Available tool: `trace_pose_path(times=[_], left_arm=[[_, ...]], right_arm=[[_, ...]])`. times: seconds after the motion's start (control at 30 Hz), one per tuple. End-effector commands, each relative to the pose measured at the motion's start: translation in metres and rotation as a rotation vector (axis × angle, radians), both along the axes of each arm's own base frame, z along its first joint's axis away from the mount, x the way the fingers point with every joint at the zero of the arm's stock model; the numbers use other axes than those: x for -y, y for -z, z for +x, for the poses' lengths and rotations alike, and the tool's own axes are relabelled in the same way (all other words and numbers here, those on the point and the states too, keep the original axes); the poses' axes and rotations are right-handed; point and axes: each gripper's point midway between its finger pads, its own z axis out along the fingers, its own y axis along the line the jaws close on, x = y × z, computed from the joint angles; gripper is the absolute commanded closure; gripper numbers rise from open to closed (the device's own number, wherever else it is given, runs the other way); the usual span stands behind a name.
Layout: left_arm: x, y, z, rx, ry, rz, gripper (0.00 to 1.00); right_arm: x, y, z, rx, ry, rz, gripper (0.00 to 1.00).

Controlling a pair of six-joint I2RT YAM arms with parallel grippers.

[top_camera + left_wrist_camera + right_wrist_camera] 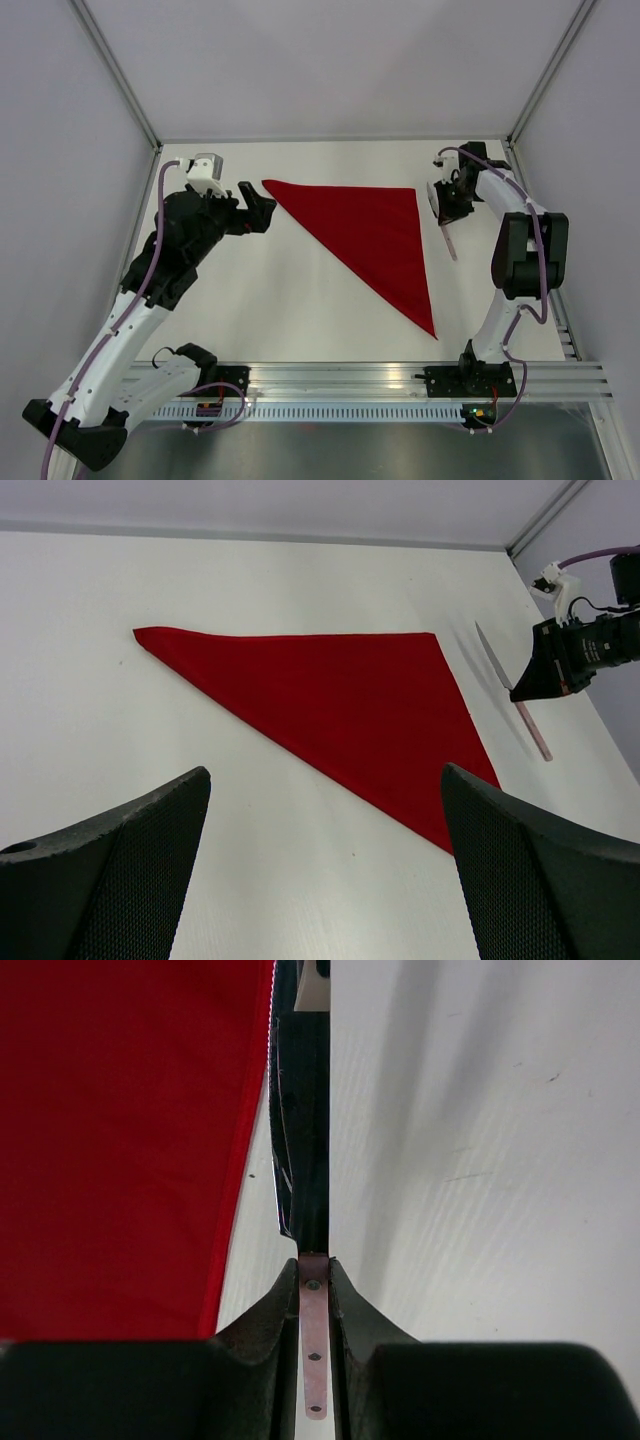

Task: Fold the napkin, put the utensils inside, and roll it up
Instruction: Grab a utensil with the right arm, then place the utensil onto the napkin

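The knife is still beside the empty napkin. My right gripper should swing over to the napkin's long slanted edge (342, 246) next, turn the blade along it and let go.
The red napkin (375, 235) lies flat on the white table, folded into a triangle; it also shows in the left wrist view (330, 685) and the right wrist view (120, 1140). My right gripper (447, 212) is shut on the knife (492, 658), gripping its pale handle (314, 1330) just right of the napkin's right edge. The blade (300, 1140) points away from the fingers and casts a shadow on the table. My left gripper (262, 212) is open and empty, just left of the napkin's left corner, and it shows wide open in its own view (325, 771).
White walls with metal corner posts (120, 75) enclose the table on three sides. A metal rail (400, 380) with the arm bases runs along the near edge. The right arm (520, 250) stands close to the right wall.
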Motion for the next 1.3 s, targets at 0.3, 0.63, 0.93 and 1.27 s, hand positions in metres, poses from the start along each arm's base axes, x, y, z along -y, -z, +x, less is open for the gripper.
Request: trace_pose_path(times=[0.3,0.63,0.93,1.27], left_arm=[[0.000,-0.026,0.001,0.059,-0.010,-0.044,0.00],[-0.009,-0.038,-0.008,0.071,-0.027,-0.036,0.00],[-0.018,-0.043,-0.015,0.086,-0.050,-0.020,0.00],[-0.020,-0.038,-0.015,0.076,-0.056,-0.008,0.00]], right_arm=[[-0.105,-0.057,-0.024,0.002,-0.197,0.064,1.00],[-0.207,-0.036,-0.042,-0.038,-0.371,0.041,0.99],[-0.250,-0.006,-0.049,-0.042,-0.465,-0.006,1.00],[-0.262,0.015,-0.052,-0.078,-0.458,-0.007,1.00]])
